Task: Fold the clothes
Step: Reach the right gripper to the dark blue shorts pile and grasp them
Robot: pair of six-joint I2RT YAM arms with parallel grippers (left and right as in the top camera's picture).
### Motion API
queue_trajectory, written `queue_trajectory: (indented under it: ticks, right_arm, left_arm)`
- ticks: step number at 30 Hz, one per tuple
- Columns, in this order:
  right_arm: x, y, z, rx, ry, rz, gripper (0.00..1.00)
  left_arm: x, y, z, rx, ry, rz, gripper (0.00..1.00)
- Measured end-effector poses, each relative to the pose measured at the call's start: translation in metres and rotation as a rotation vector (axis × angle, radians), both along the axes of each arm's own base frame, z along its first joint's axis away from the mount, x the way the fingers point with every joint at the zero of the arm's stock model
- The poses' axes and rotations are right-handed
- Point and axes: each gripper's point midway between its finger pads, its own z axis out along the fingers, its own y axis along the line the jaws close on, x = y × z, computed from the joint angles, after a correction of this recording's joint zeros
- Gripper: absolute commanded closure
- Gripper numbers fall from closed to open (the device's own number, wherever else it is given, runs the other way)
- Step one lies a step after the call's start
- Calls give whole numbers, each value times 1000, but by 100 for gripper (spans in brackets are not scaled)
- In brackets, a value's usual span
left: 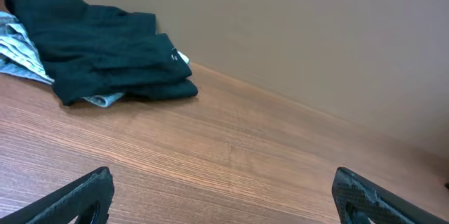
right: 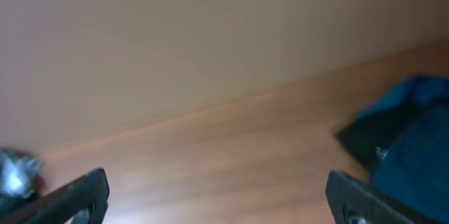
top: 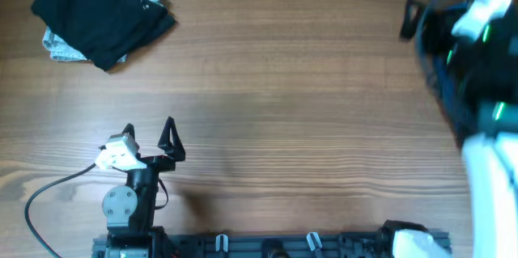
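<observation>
The navy pile's edge by bare wood lies below my right gripper and to its right in the wrist view, so I will tip and lower it there.
A folded stack of clothes lies at the table's far left: a black garment [top: 105,11] on top of a pale grey-blue one [top: 57,46]. Both also show in the left wrist view, the black one [left: 105,48] and the grey-blue one [left: 21,55]. My left gripper [top: 150,135] is open and empty near the front edge, well short of the stack, its jaws [left: 224,196] wide over bare wood. A dark navy and blue pile [top: 449,88] lies at the right edge, partly under my blurred right arm. My right gripper [top: 417,23] is open and empty [right: 217,196], with the blue fabric [right: 414,147] to its right.
The wooden table [top: 283,88] stretches between the stack and the pile. A black cable [top: 48,193] loops by the left arm's base. The arm mounts run along the front edge [top: 267,246]. A blurred pale shape [right: 14,171] sits far left in the right wrist view.
</observation>
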Motion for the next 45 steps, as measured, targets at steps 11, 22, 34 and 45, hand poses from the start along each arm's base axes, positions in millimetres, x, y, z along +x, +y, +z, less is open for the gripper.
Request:
queue_trajectory:
  ticks: [11, 22, 34, 45]
  right_arm:
    - [75, -73, -63, -79, 336, -86, 0]
    - [99, -129, -214, -245, 666, -250, 2]
    - [99, -153, -269, -343, 767, -328, 18]
    - [77, -174, -280, -330, 839, -432, 21]
  left_arm:
    - [0, 1, 0, 0, 0, 3, 0]
    - [0, 1, 0, 0, 0, 3, 0]
    - [0, 1, 0, 0, 0, 3, 0]
    - [0, 1, 0, 0, 0, 3, 0]
